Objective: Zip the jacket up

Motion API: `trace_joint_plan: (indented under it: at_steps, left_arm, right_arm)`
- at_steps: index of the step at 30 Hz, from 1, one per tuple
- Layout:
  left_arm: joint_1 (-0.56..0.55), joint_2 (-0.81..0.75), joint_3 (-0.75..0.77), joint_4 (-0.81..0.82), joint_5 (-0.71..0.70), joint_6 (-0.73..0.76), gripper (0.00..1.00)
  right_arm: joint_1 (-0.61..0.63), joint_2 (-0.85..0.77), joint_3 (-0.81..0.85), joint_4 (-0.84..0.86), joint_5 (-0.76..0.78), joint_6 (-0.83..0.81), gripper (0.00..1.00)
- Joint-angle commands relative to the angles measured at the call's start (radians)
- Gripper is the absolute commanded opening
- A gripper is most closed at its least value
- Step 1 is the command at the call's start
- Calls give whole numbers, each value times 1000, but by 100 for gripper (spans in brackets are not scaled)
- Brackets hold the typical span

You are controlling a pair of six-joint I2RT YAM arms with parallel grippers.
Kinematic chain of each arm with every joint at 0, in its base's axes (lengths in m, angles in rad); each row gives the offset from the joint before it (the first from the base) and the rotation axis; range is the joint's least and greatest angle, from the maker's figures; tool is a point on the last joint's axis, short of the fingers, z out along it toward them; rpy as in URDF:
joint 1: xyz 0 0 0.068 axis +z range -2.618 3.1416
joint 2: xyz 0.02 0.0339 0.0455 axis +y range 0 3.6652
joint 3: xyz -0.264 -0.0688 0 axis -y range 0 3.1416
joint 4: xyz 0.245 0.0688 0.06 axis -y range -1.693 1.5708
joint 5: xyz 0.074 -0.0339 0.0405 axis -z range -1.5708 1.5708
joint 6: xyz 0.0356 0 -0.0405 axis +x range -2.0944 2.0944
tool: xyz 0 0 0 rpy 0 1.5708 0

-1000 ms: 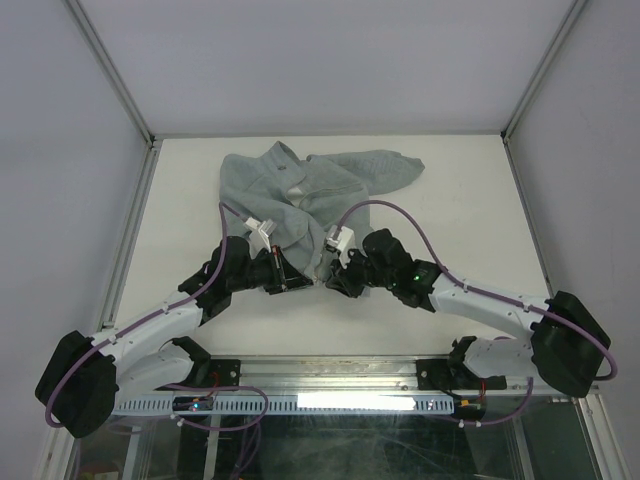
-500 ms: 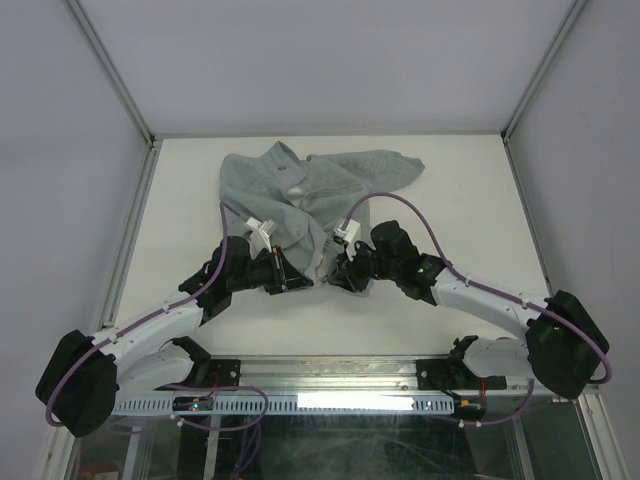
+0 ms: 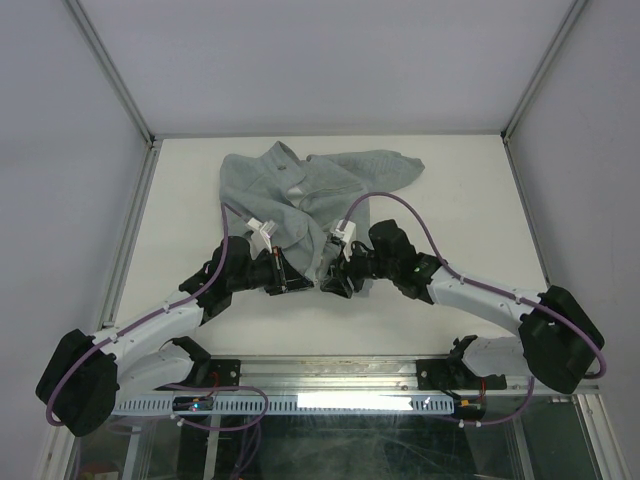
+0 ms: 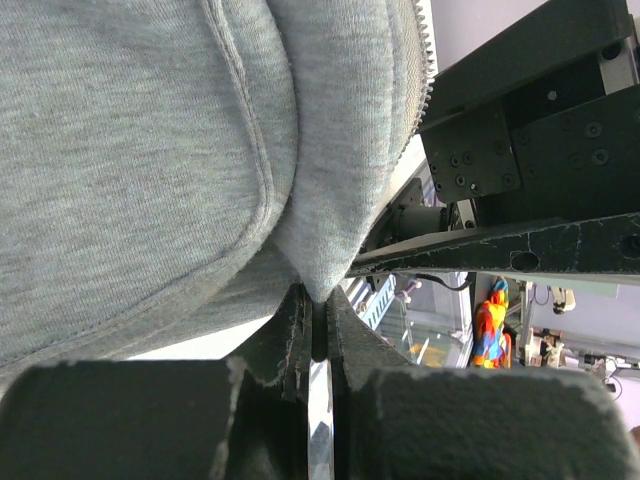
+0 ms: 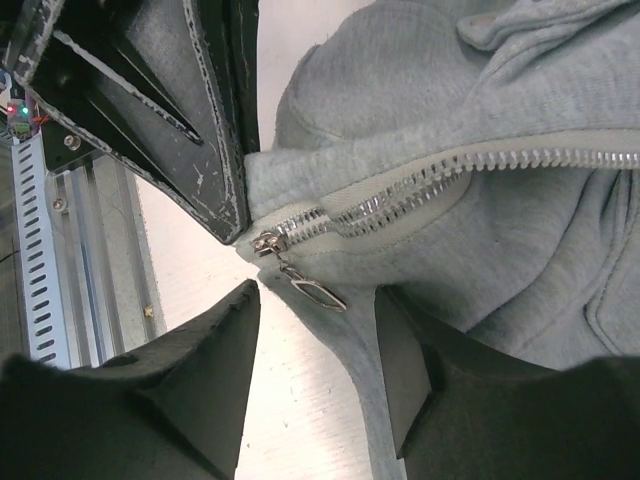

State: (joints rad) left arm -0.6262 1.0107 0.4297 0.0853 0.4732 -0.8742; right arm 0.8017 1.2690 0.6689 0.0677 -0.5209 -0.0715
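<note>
The left gripper draws back next, brings the jacket's pinched hem down onto the bare table below and to its left in the top view, and releases it.
The pale grey-green jacket (image 3: 300, 190) lies rumpled on the white table, its bottom hem toward the arms. My left gripper (image 3: 290, 281) is shut on the jacket's bottom hem (image 4: 318, 270), with fabric pinched between its pads. My right gripper (image 3: 335, 283) is open just right of it. In the right wrist view the zipper slider (image 5: 266, 241) sits at the bottom end of the zipper teeth (image 5: 420, 185). Its metal pull tab (image 5: 318, 293) hangs loose between my open fingers (image 5: 210, 340), touching neither. The left gripper's black jaws (image 5: 200, 110) show at the upper left.
The white table (image 3: 460, 200) is framed by metal posts and grey walls. An aluminium rail (image 3: 330, 395) with cables runs along the near edge. The jacket's sleeve (image 3: 385, 165) spreads toward the back right.
My right gripper has opened wider and has barely moved. The left arm and the jacket have stayed in place.
</note>
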Motion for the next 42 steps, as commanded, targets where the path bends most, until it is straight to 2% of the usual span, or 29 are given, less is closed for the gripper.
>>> trace_joint_plan:
  at_steps: [1,5,8,17,23,26,35,38,42]
  left_arm:
    - [5,-10,34,38,38,14,0]
    - [6,-14,31,38,41,14,0]
    - [5,-16,30,38,41,15,0]
    - [5,-18,26,39,39,11,0]
    - [5,-19,25,39,38,11,0]
    - [6,-21,23,30,36,11,0]
    - [5,-53,22,-121,-17,53,0]
    - [5,-64,21,-161,-19,63,0]
    - [5,-68,27,-206,-28,77,0]
  right_arm:
    - [-6,-3,25,90,-5,1,53]
    - [-6,20,22,117,-8,-1,51]
    - [-6,36,23,127,-39,-2,46]
    - [-6,47,13,160,-114,7,22]
    - [-6,44,9,161,-133,12,0]
    - [-6,23,20,120,-94,-5,0]
    - [-4,-129,117,-5,284,-53,0]
    - [-4,-122,169,-39,354,-73,0]
    - [-3,-76,241,-107,358,-82,0]
